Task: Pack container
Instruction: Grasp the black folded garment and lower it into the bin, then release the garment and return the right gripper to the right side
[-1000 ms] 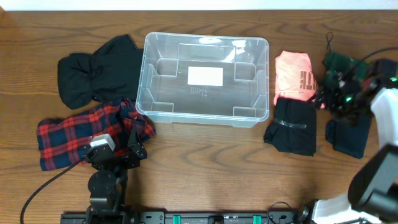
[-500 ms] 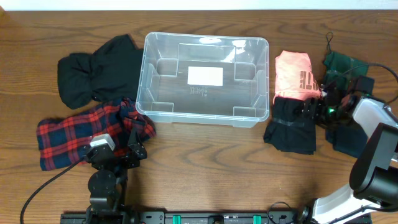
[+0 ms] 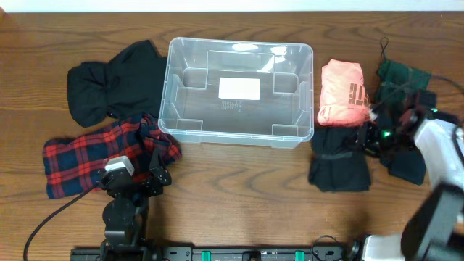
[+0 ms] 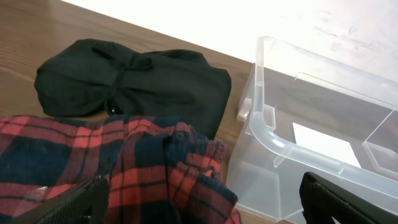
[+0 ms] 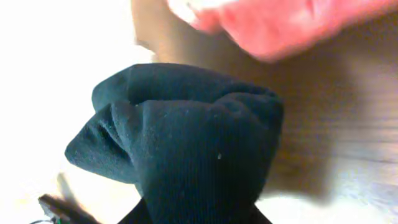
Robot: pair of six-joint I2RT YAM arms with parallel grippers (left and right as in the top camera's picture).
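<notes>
The clear bin (image 3: 210,101) is empty, so next I should lift my right gripper, move it left in the overhead view and lower it into the bin to release the garment.
The container (image 3: 217,116), a clear bin with a white label on its bottom, stands empty at the table's middle; the left wrist view shows its near corner rim (image 4: 268,129). My right gripper (image 3: 370,134) sits at the right, shut on a folded black garment (image 3: 337,163). In the right wrist view that dark cloth (image 5: 199,143) bunches up between the jaws of the right gripper (image 5: 196,218). My left gripper (image 3: 134,177) rests open at the front left, over the edge of a red plaid shirt (image 3: 94,156), holding nothing. Its two fingers (image 4: 74,202) stand wide apart.
A pink garment (image 3: 342,94) lies right of the bin, also seen in the right wrist view (image 5: 280,25). A dark green garment (image 3: 402,72) and a navy one (image 3: 406,163) lie at the far right. A black garment (image 3: 109,87) lies left of the bin.
My right gripper moved left onto the folded black garment and shut on it; the cloth has bunched and shifted toward the front. The left arm has not moved.
</notes>
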